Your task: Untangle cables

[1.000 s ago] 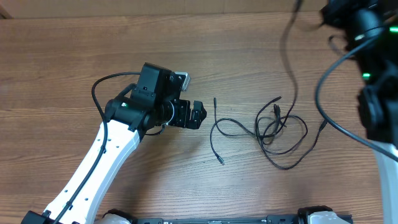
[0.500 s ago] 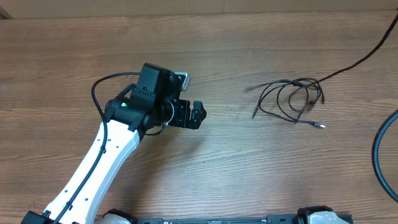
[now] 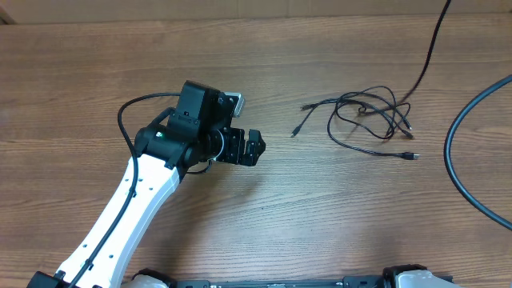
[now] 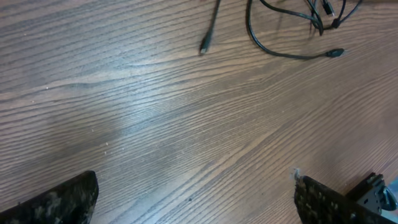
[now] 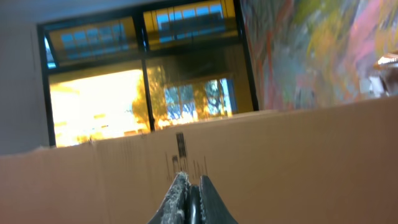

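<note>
One piece of cable (image 3: 432, 36) rises clear of the looped bundle. I will move my left gripper to the right in the overhead view to grab that piece's lower part (image 3: 414, 86).
The cables (image 3: 370, 117) lie as a loose looped black bundle on the wooden table, right of centre. One plug end (image 3: 294, 132) points left and another (image 3: 411, 156) lies at the lower right. One strand (image 3: 432, 36) rises from the bundle off the top edge. My left gripper (image 3: 254, 148) is open and empty, left of the bundle and apart from it. In the left wrist view the cables (image 4: 280, 51) lie far ahead of the open fingers (image 4: 199, 199). My right gripper (image 5: 191, 194) is out of the overhead view, raised and shut on a thin black cable.
A thick black arm cable (image 3: 464, 172) curves along the table's right side. A cardboard wall (image 5: 280, 155) and windows (image 5: 99, 106) fill the right wrist view. The left arm (image 3: 136, 200) crosses the lower left of the table.
The right arm has left the overhead view, upward. The cable bundle was dragged from the lower middle toward the upper right, then spread out; one strand now rises off the top.
</note>
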